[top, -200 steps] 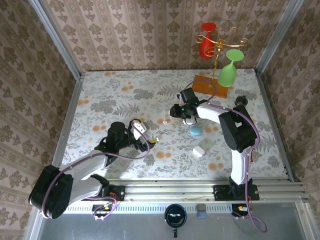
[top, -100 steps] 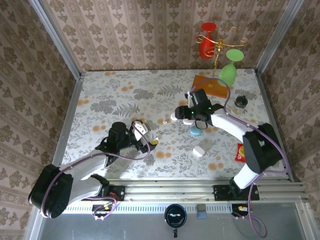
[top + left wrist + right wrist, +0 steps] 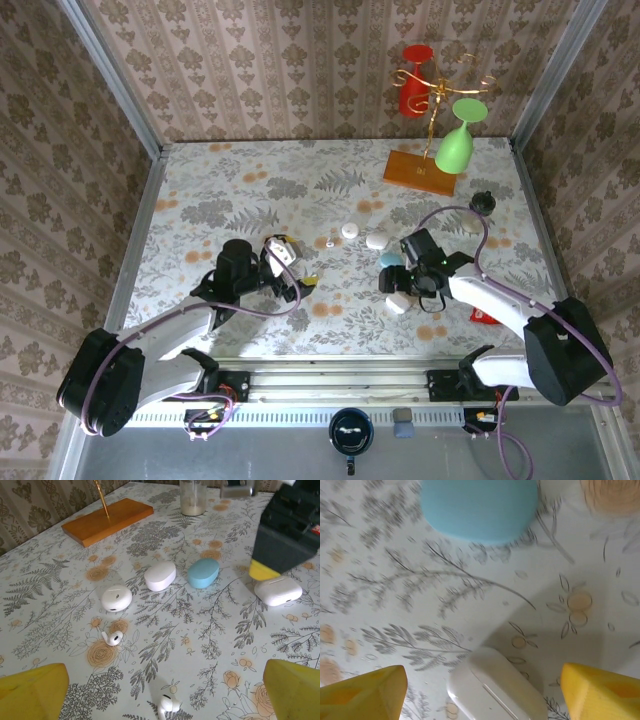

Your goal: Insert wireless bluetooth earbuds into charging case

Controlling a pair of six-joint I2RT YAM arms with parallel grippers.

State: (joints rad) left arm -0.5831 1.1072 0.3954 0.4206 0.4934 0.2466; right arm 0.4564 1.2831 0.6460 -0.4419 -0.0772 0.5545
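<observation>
My right gripper will next move back and down over the case while turning, because the white rounded-box charging case [image 3: 398, 303] [image 3: 496, 687] lies crooked between the open yellow fingers.
Two whitish earbuds lie on the floral table: one [image 3: 112, 638] near a round white case [image 3: 116, 598], the other [image 3: 169, 704] lying loose between the yellow fingertips of my left gripper [image 3: 162, 692], which stands wide open. The farther earbud [image 3: 329, 242] also shows from above. My right gripper [image 3: 481, 692] is open and hovers over a white rounded-box charging case [image 3: 497, 687], closed, its fingers apart on either side and not touching it. From above, that gripper [image 3: 398, 287] sits by the case [image 3: 398, 302]. A blue case [image 3: 479, 510] lies just beyond.
A white oval case [image 3: 377, 240] and the round case [image 3: 349, 230] lie mid-table beside the blue case [image 3: 390, 260]. A wooden stand base [image 3: 418, 168] with red and green glasses is far right, with a small jar [image 3: 483, 203] and a red packet [image 3: 483, 316].
My right arm has swung from the far middle of the table toward the near side, above the white box case, and its jaws have opened. The left arm has not moved.
</observation>
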